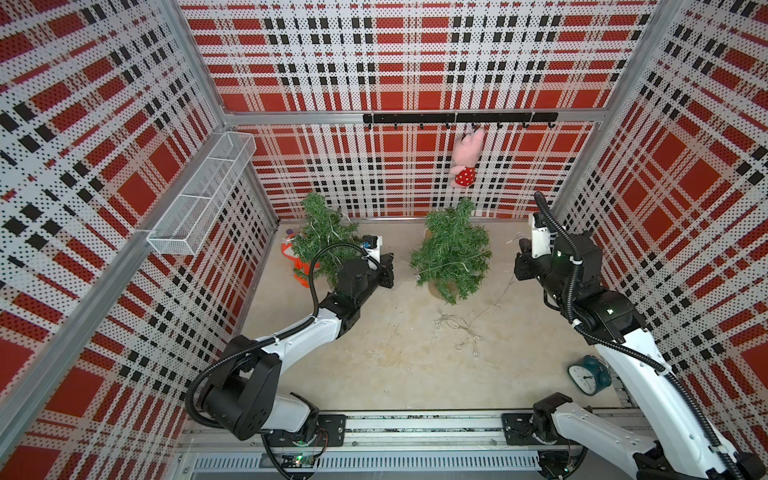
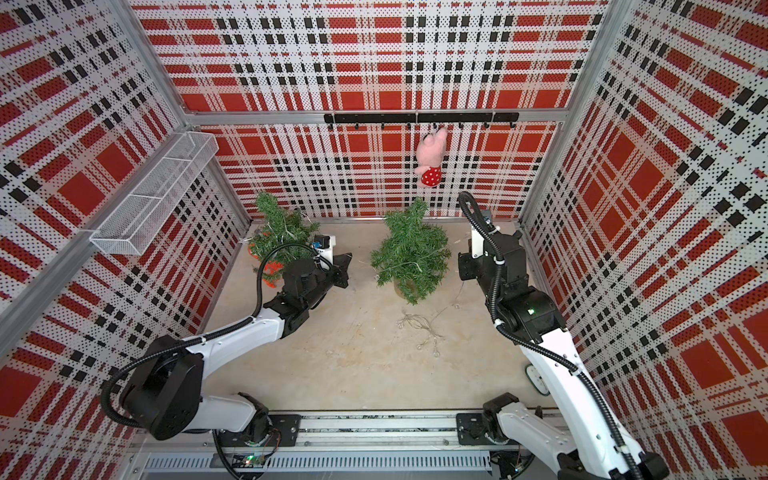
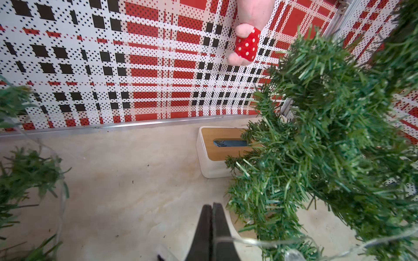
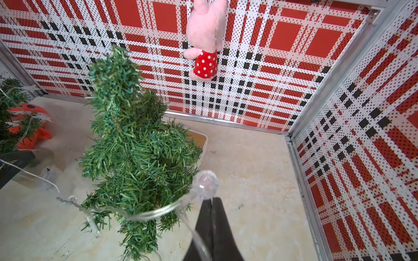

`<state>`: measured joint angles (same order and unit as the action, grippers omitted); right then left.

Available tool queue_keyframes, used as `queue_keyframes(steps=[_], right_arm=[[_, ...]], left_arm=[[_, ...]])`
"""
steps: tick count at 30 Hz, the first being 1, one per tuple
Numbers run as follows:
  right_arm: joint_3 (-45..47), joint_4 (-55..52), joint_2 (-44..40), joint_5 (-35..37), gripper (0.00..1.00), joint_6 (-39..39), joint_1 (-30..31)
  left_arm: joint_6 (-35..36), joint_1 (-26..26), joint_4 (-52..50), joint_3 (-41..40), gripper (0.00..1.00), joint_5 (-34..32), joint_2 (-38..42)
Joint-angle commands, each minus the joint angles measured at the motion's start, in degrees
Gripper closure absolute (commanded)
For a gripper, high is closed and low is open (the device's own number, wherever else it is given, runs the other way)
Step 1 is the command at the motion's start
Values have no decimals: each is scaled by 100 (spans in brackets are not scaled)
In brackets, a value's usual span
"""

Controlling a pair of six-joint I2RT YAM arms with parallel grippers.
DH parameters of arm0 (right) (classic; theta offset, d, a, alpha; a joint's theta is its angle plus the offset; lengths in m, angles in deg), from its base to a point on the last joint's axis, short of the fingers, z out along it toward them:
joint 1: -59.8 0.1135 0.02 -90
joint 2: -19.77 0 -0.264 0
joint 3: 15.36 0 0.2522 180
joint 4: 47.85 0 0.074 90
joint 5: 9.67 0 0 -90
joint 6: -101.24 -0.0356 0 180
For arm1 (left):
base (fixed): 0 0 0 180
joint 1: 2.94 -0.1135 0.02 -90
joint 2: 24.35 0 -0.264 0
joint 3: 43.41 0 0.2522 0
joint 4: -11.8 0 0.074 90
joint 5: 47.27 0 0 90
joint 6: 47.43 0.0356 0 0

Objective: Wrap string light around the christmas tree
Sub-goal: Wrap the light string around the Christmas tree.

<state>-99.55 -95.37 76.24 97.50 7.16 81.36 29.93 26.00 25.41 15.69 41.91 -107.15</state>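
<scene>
The christmas tree's side branches stand close beside my left gripper and the wire (image 3: 260, 241) already crosses the tree, so I should move in against them and release it.
The christmas tree (image 1: 451, 253) (image 2: 409, 253) stands in a pot mid-table, small and green; it also shows in the wrist views (image 3: 328, 135) (image 4: 135, 144). The string light (image 1: 457, 328), a thin clear wire with round bulbs, lies partly bundled on the table in front of the tree, with a strand across the tree's lower branches (image 4: 153, 212). My left gripper (image 1: 388, 262) (image 3: 212, 204), left of the tree, is shut on the wire (image 3: 260, 241). To the tree's right, my right gripper (image 1: 523, 253) (image 4: 211, 198) is shut on the wire, a bulb (image 4: 204, 184) at its tip.
A second tree (image 1: 322, 237), strung with lights, stands back left beside an orange object (image 1: 297, 262). A white tissue box (image 3: 210, 162) sits behind the middle tree. A pink plush toy (image 1: 467, 158) hangs from the hook rail (image 1: 457, 117). A clock (image 1: 588, 374) lies front right. Wire basket (image 1: 203, 195) on left wall.
</scene>
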Motion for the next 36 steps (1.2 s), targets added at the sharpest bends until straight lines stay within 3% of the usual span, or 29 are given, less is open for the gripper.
queue_keyframes(steps=[1,10,20,28,36], right_arm=[[174,-229,-6,210,100,-219,-218],[665,21,8,-37,100,-682,-1051],[1042,75,-88,-125,100,-979,-1140],[810,1041,1191,-655,100,-1192,-2083],[317,3437,2668,-674,100,-323,-2001]], left_arm=[[70,5,453,411,100,81,-273],[192,172,461,860,100,118,-1096],[231,63,470,1067,100,173,-1468],[234,90,470,1515,100,397,-2017],[329,136,470,1653,100,638,-2210]])
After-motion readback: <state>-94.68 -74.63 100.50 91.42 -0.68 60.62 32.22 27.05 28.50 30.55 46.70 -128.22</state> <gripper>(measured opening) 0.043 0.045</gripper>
